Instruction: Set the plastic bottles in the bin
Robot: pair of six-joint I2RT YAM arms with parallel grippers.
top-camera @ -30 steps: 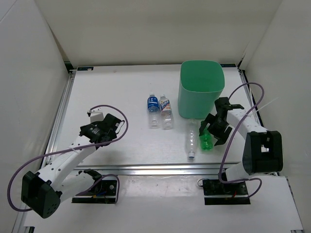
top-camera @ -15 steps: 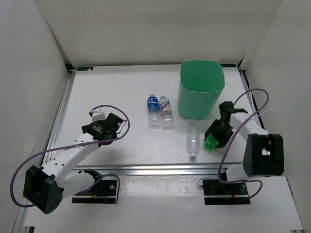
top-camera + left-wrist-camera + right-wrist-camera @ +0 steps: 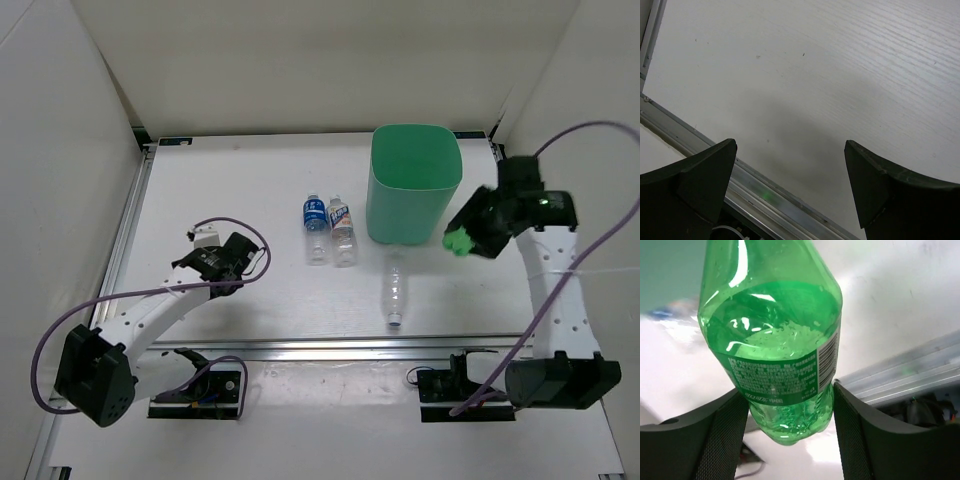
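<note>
I will raise my right gripper and carry the green bottle [image 3: 458, 242] outward over the bin's opening [image 3: 416, 160] to let go of it, since it still hangs beside the bin.
My right gripper [image 3: 470, 236] is shut on the green bottle [image 3: 458, 242] [image 3: 772, 335], raised in the air just right of the mint-green bin [image 3: 413, 186]. Its two pads [image 3: 722, 440] press the bottle's lower body from both sides. Two labelled clear bottles, one with a blue label [image 3: 315, 228] and one with a white label [image 3: 343, 229], lie side by side left of the bin. A plain clear bottle [image 3: 394, 288] lies in front of the bin. My left gripper [image 3: 240, 262] [image 3: 790, 185] is open over bare table at the left, with nothing between its fingers.
An aluminium rail [image 3: 330, 347] runs along the table's near edge, and it shows below my left fingers [image 3: 765, 197]. White walls enclose the table on three sides. Purple cables loop from both arms.
My right gripper closed on the green bottle and lifted it from the table up and back, to beside the bin's right wall. The left arm shifted slightly.
</note>
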